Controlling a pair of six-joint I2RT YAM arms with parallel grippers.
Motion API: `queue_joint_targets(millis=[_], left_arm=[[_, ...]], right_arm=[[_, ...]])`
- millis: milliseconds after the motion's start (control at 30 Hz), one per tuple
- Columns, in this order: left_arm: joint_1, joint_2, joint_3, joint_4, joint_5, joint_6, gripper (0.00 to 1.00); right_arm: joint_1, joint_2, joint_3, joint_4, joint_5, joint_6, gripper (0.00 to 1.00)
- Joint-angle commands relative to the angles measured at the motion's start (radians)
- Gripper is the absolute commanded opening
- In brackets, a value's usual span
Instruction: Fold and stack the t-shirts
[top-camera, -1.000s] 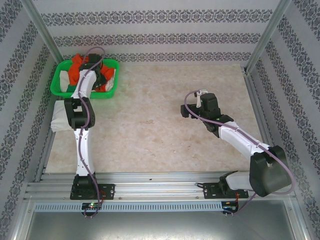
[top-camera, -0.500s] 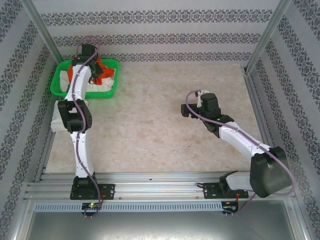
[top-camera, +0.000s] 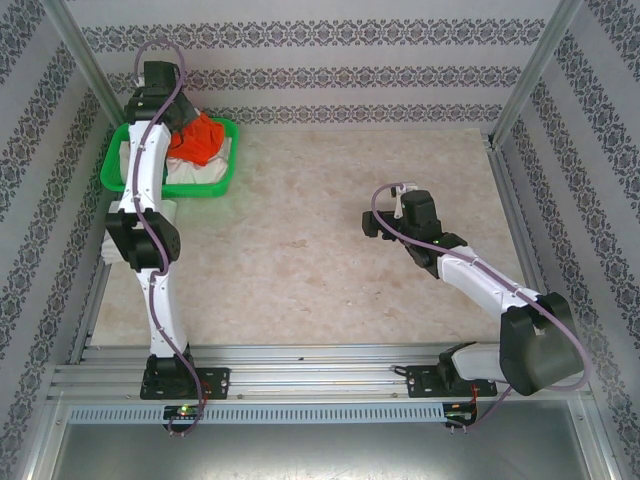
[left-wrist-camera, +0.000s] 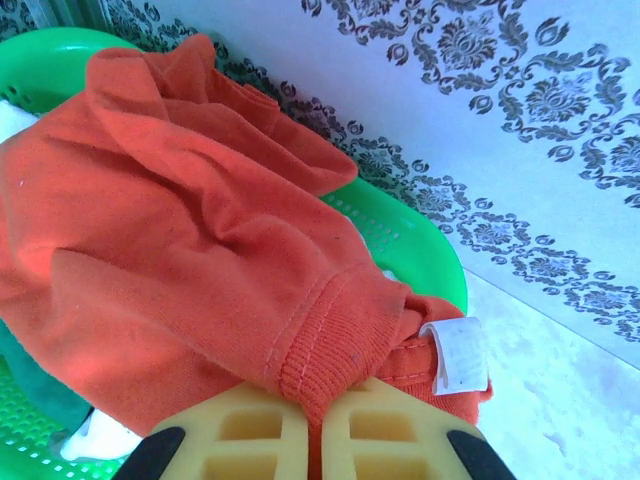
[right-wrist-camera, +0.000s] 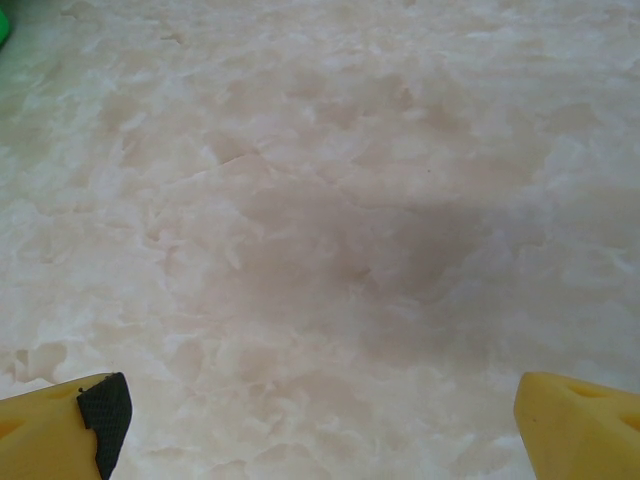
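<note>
My left gripper should first lift the collar high. Then it should swing the collar past the basket (left-wrist-camera: 420, 240) toward my right gripper and let it drop onto the table from above.
The orange-red t-shirt (left-wrist-camera: 180, 250) hangs bunched over the green basket (left-wrist-camera: 420, 240), its small white neck label (left-wrist-camera: 455, 355) facing up. My left gripper (left-wrist-camera: 315, 405) is shut on the shirt's ribbed collar, which is squeezed between the yellow pads (left-wrist-camera: 250, 435). From above, the left gripper (top-camera: 178, 122) is raised at the basket's back edge with the orange-red t-shirt (top-camera: 202, 138) dangling from it. White t-shirts (top-camera: 195, 172) lie in the basket, and a bit of dark green cloth (left-wrist-camera: 30, 385) shows under the orange one. My right gripper (top-camera: 372, 222) hovers open over bare table, its fingers (right-wrist-camera: 60, 425) wide apart.
The green mesh basket (top-camera: 112, 170) stands in the table's far left corner against the patterned wall. A white cloth (top-camera: 118, 240) lies at the table's left edge beside the left arm. Marble tabletop (top-camera: 300, 250) stretches between the two arms.
My left gripper has shut on the orange-red t-shirt and risen toward the back wall, pulling the shirt up out of the basket. The right arm has not moved.
</note>
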Motion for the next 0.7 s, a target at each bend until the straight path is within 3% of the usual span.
queue_joint_targets(millis=[0,167,333,667], left_arm=[[-0.007,0.012,0.031,-0.043,0.008,-0.006,0.00],[-0.025,-0.068,0.045,0.041,0.027,-0.005,0.00],[-0.047,-0.168,0.099,0.182,0.115,-0.032,0.00],[-0.221,-0.339,0.099,0.263,0.163,0.008,0.00]], right_arm=[[-0.003,-0.023,-0.017,0.021,-0.005,0.013,0.98],[-0.013,-0.024,-0.010,0.019,-0.016,0.010,0.98],[-0.022,-0.010,0.002,0.026,-0.035,0.027,0.98],[-0.019,0.039,0.019,0.055,-0.097,0.090,0.98]])
